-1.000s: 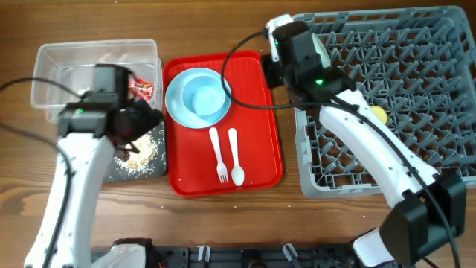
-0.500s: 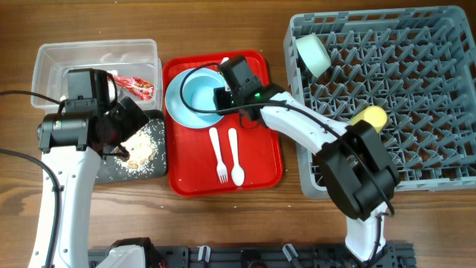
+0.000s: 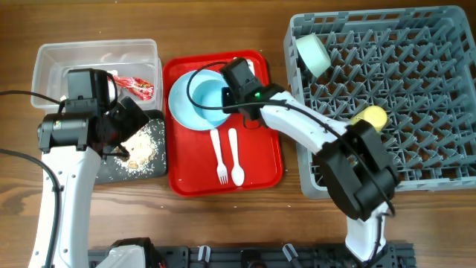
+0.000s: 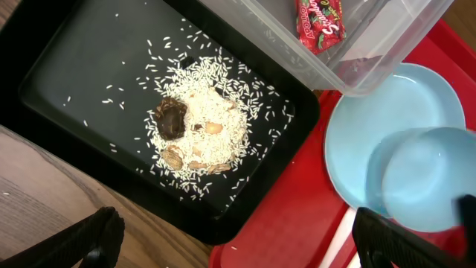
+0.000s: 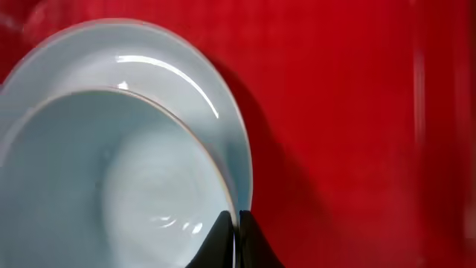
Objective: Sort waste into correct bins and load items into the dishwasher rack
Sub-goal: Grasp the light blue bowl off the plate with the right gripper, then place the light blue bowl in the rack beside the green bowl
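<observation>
Next, my right gripper will lift across and tilt the bowl into the empty slots by the mint-green bowl, which lie to the gripper's right in the overhead view.
The pale blue bowl [image 3: 204,97] sits in the pale blue plate [image 3: 181,112] on the red serving tray [image 3: 260,152]. My right gripper [image 3: 229,97] is shut on the bowl's right rim; in the right wrist view its fingers [image 5: 238,238] pinch the bowl [image 5: 111,186] above the plate [image 5: 178,67]. The white fork [image 3: 219,156] and spoon [image 3: 236,158] lie below. My left gripper [image 4: 238,238] is open and empty over the black tray [image 4: 67,82] with the rice scraps [image 4: 197,138]. The red wrapper [image 3: 135,86] lies in the clear tub [image 3: 74,56]. I cannot make out the tissue ball.
The grey rack [image 3: 401,149] stands at the right, with the mint-green bowl [image 3: 312,53] in its far left corner and the yellow cup [image 3: 370,117] in the middle. The black tray [image 3: 158,167] lies close against the red tray's left edge.
My right gripper left the mint-green bowl in the rack, moved left to the red tray and shut on the blue bowl's rim. Bowl and plate slid slightly right. The left arm shifted up slightly.
</observation>
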